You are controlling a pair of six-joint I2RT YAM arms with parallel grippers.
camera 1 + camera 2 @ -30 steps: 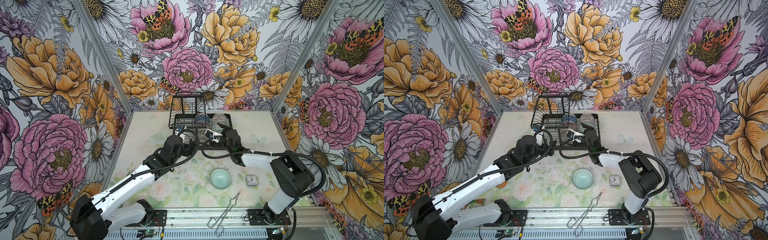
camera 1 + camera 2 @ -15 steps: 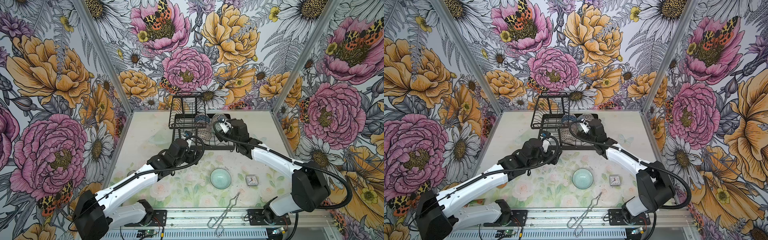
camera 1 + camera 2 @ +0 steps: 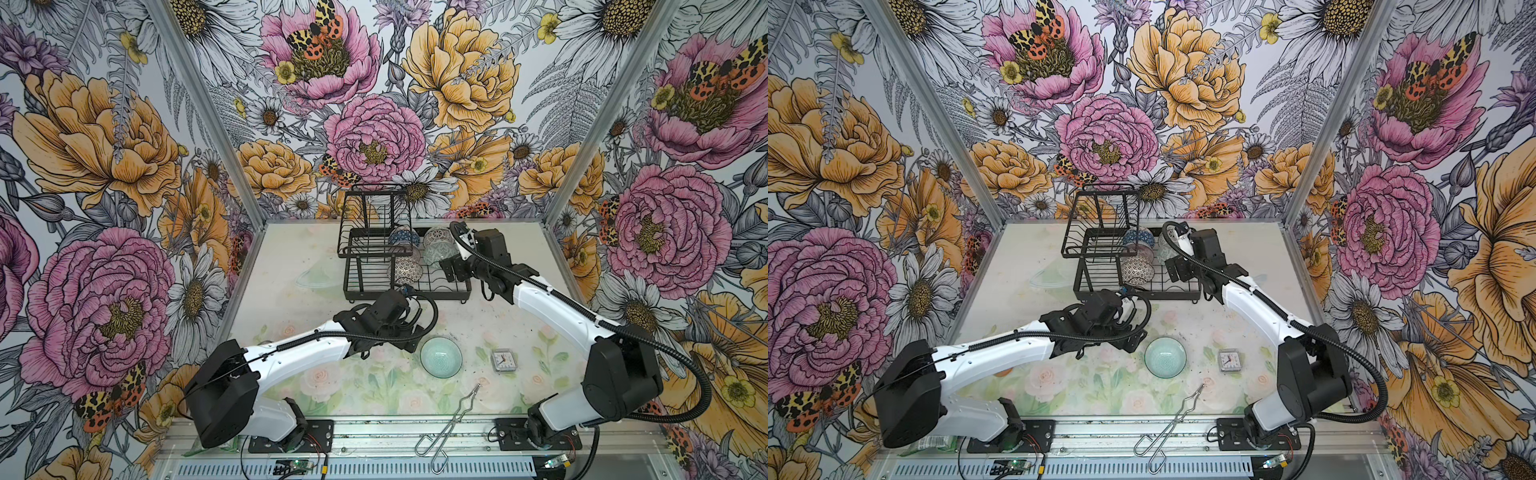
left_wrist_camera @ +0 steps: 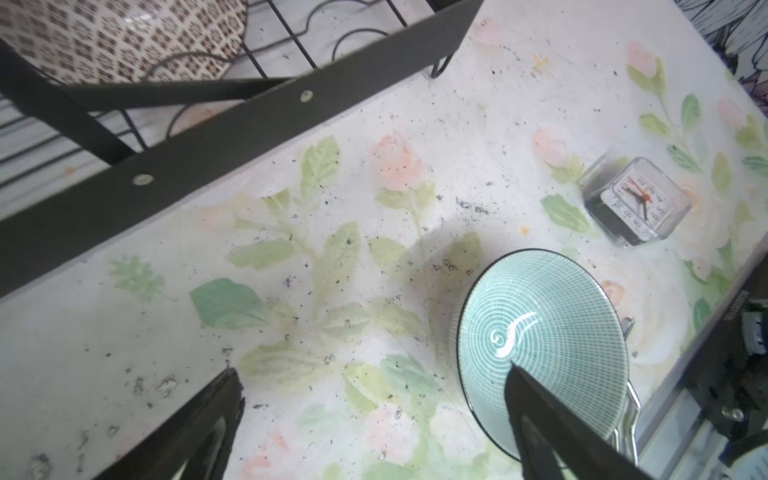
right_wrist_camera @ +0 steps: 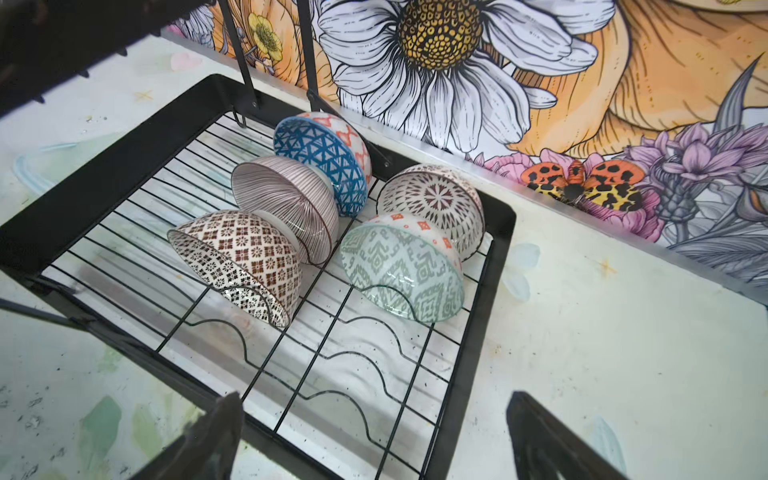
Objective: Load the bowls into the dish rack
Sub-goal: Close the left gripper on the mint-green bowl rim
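The mint bowl sits upright below my left gripper. My left gripper should next move its open fingers down and toward the bowl until they are on both sides of its rim's closest edge (image 3: 422,354) (image 4: 460,329).
The black wire dish rack (image 3: 415,296) (image 3: 1142,296) stands at the back middle of the table. Several bowls lean on their sides in its base (image 5: 124,141): blue-triangle (image 5: 316,153), striped (image 5: 282,195), mosaic (image 5: 241,253), green-grey (image 5: 399,266), dotted (image 5: 432,195). A mint bowl (image 3: 440,356) (image 3: 1165,356) (image 4: 540,324) sits upright on the table in front. My left gripper (image 3: 413,336) (image 4: 372,374) hangs open just left of it, one finger over its rim. My right gripper (image 3: 451,266) (image 5: 374,399) hovers open and empty over the rack's right front corner.
A small clock (image 3: 503,360) lies right of the mint bowl. Metal tongs (image 3: 453,419) lie at the front edge. A pale green print marks the tabletop left of the rack. The rack's raised shelf (image 3: 374,216) stands over its left half. Walls enclose three sides.
My left gripper has drawn away from the rack's front, toward the front and right, beside the mint bowl. My right arm has unfolded and its gripper has shifted to the rack's right side.
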